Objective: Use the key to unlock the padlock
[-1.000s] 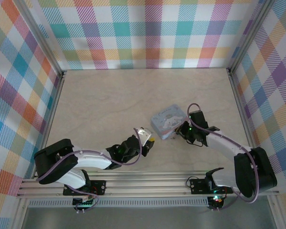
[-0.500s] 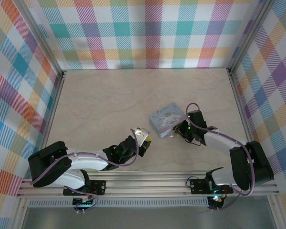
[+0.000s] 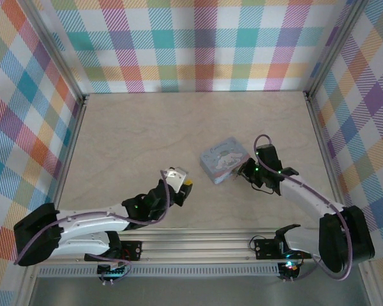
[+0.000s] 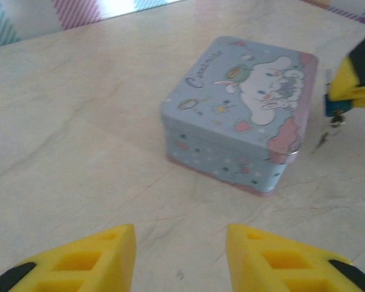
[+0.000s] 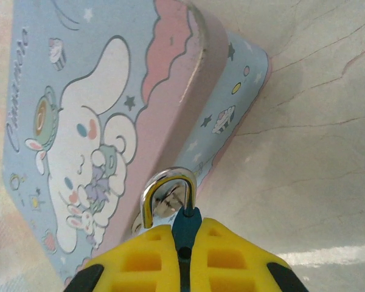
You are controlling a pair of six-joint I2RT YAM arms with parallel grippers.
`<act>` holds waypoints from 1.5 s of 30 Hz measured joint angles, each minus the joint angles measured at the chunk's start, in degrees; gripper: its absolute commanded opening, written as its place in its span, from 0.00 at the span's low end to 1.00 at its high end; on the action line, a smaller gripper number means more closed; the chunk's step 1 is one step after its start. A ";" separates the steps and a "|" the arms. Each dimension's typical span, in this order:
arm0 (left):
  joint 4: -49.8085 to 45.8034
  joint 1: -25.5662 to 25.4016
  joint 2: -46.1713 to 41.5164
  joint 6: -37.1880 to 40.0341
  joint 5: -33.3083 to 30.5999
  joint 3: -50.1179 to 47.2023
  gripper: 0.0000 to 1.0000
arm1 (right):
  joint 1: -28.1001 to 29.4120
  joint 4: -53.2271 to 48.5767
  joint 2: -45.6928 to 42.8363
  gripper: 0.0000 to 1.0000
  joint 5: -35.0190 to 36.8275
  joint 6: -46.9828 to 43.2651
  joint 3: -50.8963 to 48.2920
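Observation:
My right gripper carries the padlock past the tin next, lowers it onto the clear, bare tabletop across the tin from the gripper and releases it.
My right gripper (image 5: 185,230) is shut on the tiny blue padlock (image 5: 187,220), holding it just clear of the tin. The silver shackle (image 5: 168,182) arches above the body. One leg enters the blue body, and the other ends free just above my finger. In the left wrist view the padlock (image 4: 332,109) sits under the right gripper's yellow fingers (image 4: 356,79). Below it hangs a small grey piece (image 4: 322,141), blurred, which looks like the key. My left gripper (image 4: 179,243) stands open and empty, left of the tin and apart from it. From above, the left gripper (image 3: 185,188) and right gripper (image 3: 242,172) flank the tin.
The pale blue cartoon-printed tin (image 3: 223,160) lies closed on the beige table (image 3: 147,134), right of centre. Checked walls and metal posts close off the back and both sides. Open table lies to the left and behind.
My left gripper has pulled back to the left, away from the tin and padlock, and its jaws have spread. The right gripper keeps its hold on the padlock.

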 measured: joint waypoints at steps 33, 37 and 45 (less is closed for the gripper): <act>-60.61 2.86 -29.73 -33.62 -6.75 3.76 1.00 | 30.99 -10.69 42.62 0.03 -1.27 -15.91 44.48; -60.70 3.02 -29.70 -35.67 -5.35 2.89 1.00 | 32.26 -10.75 51.54 0.07 -2.36 -17.05 52.33; -60.70 3.32 -29.70 -37.00 -4.04 1.53 1.00 | 32.33 -12.92 59.58 0.35 -2.60 -19.56 61.55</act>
